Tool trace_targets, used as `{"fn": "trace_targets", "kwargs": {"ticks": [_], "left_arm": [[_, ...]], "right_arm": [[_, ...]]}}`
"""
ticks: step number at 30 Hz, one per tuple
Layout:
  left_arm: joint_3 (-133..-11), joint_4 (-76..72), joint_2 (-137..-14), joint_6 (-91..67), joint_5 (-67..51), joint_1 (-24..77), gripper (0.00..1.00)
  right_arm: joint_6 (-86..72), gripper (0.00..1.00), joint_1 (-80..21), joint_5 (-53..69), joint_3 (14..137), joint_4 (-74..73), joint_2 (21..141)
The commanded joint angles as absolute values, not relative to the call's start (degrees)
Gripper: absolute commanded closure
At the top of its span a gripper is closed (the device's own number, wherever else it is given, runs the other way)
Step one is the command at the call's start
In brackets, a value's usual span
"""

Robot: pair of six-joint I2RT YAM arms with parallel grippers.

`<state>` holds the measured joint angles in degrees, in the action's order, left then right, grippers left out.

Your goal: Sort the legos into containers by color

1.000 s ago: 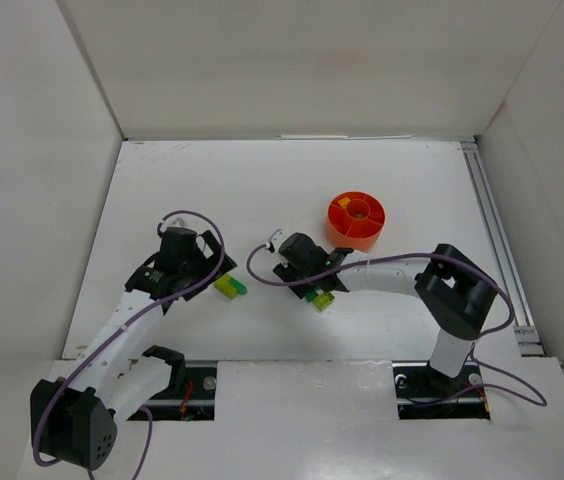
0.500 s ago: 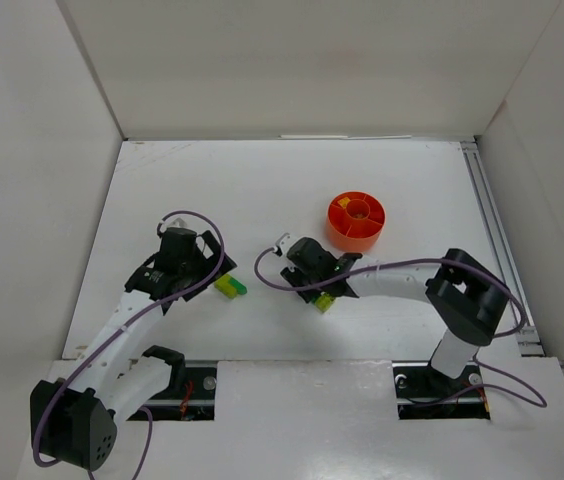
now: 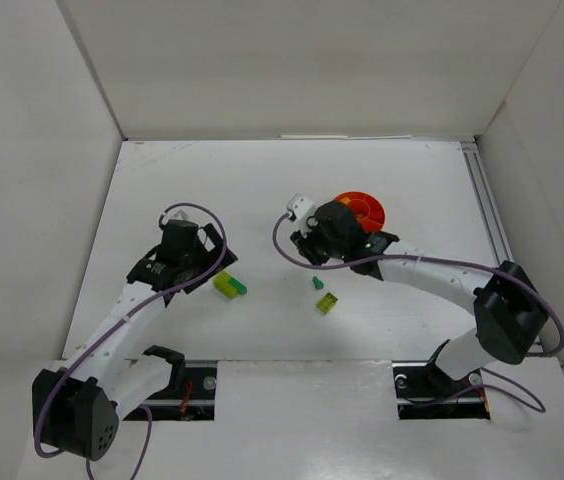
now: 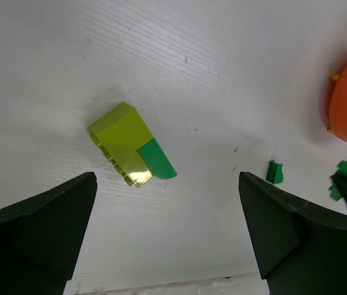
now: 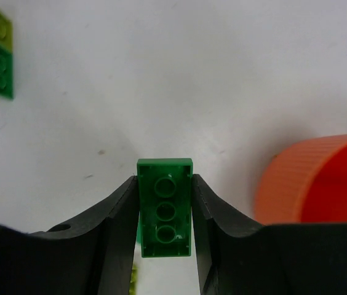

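I should lift my right gripper up and outward next, over the orange container's open top (image 3: pixel 364 208) (image 5: pixel 343 183), to let go of the green lego. The green lego is hanging outside the container's ribbed side.
My right gripper (image 3: pixel 334 240) is shut on a green lego (image 5: pixel 165 206), gripping its long sides with its hollow underside facing the wrist camera. It hangs just left of the orange container (image 3: pixel 362 212), whose ribbed wall (image 5: pixel 321 178) shows beside the right finger. On the table lie a small green lego (image 3: pixel 318 283) and a lime one (image 3: pixel 327 303). A lime lego joined to a green piece (image 4: pixel 130 150) lies ahead of my left gripper (image 4: pixel 166 179), which is open and holds nothing. In the top view that gripper (image 3: pixel 205 270) sits just left of the lime-and-green pair (image 3: pixel 228 285).
White walls enclose the table on the left, far and right sides. A metal rail (image 3: pixel 492 240) runs along the right edge. Purple cables loop over both arms. The small green lego (image 4: pixel 275 172) also shows near the left wrist view's right side.
My right gripper closed on the green lego and carried it up and right, next to the orange container, leaving the small green and lime legos behind. The left arm barely shifted.
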<state>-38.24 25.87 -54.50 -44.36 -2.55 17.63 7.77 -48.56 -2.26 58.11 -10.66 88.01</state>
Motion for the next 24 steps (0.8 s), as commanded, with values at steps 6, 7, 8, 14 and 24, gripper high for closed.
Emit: {"fn": "trace_targets", "kwargs": {"ticks": [6, 7, 8, 14, 24], "left_arm": [[-46.49, 21.8, -60.37, -41.4, -1.32, 17.84, 0.01], [-47.1, 21.8, -61.25, -41.4, -0.8, 17.84, 0.01], [-48.33, 21.8, -62.91, -41.4, -0.79, 17.84, 0.01], [-51.42, 20.57, -67.93, -40.26, -0.79, 17.84, 0.01], [-53.35, 20.04, -70.75, -39.73, -0.79, 17.84, 0.01]], "right_arm": [[18.89, 0.77, -33.77, 5.98, 64.24, -2.81, 85.6], [18.37, 0.77, -32.97, 5.98, 64.25, -2.2, 86.13], [18.37, 0.76, -32.35, 5.02, 64.94, -2.2, 86.13], [19.07, 0.74, -31.64, 4.48, 67.93, -2.2, 89.99], [18.54, 0.67, -29.88, 1.41, 67.94, -2.2, 92.37]]}}
